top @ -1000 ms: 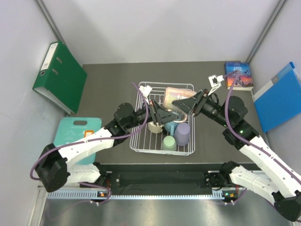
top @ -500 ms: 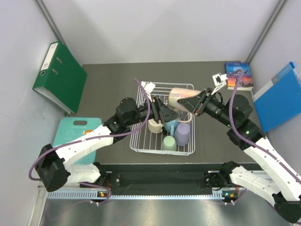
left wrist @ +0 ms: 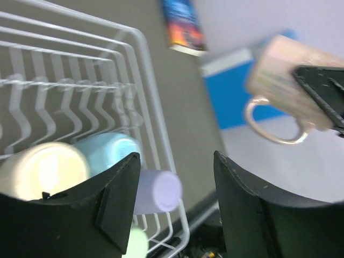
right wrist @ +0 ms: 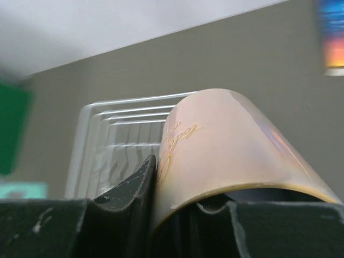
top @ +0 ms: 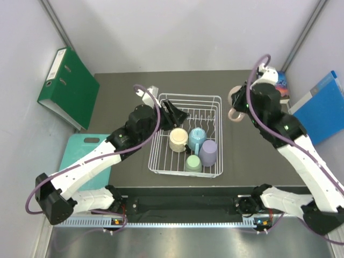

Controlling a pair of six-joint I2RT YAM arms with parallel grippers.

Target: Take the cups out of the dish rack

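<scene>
The bare tabletop by the book is below the robot's right gripper and to its right in the top view, so next the robot swings the pink cup there, lowers it and lets go.
The white wire dish rack (top: pixel 215 101) sits mid-table with several cups mouth-down in it: cream (top: pixel 178 140), light blue (top: pixel 196 137), lavender (top: pixel 208 151) and sage green (top: pixel 193 162). The pink cup (top: pixel 235 103) hangs in the air right of the rack, and my right gripper (top: pixel 243 101) is shut on its wall. In the right wrist view one finger (right wrist: pixel 134 185) presses the outside of the pink cup (right wrist: pixel 226 145) and the other sits inside its rim. My left gripper (top: pixel 174 114) is open and empty over the rack's back left corner. Its wrist view shows the lavender cup (left wrist: pixel 158 191) between the fingers.
A green binder (top: pixel 67 86) leans on the left wall and a teal cutting board (top: pixel 86 156) lies at the front left. A book (top: pixel 279 86) and a blue folder (top: pixel 320 110) lie at the back right, close to the right arm.
The right arm has carried the pink cup away from above the rack to the right. The left gripper let go of it, opened and drew back to the rack's back left.
</scene>
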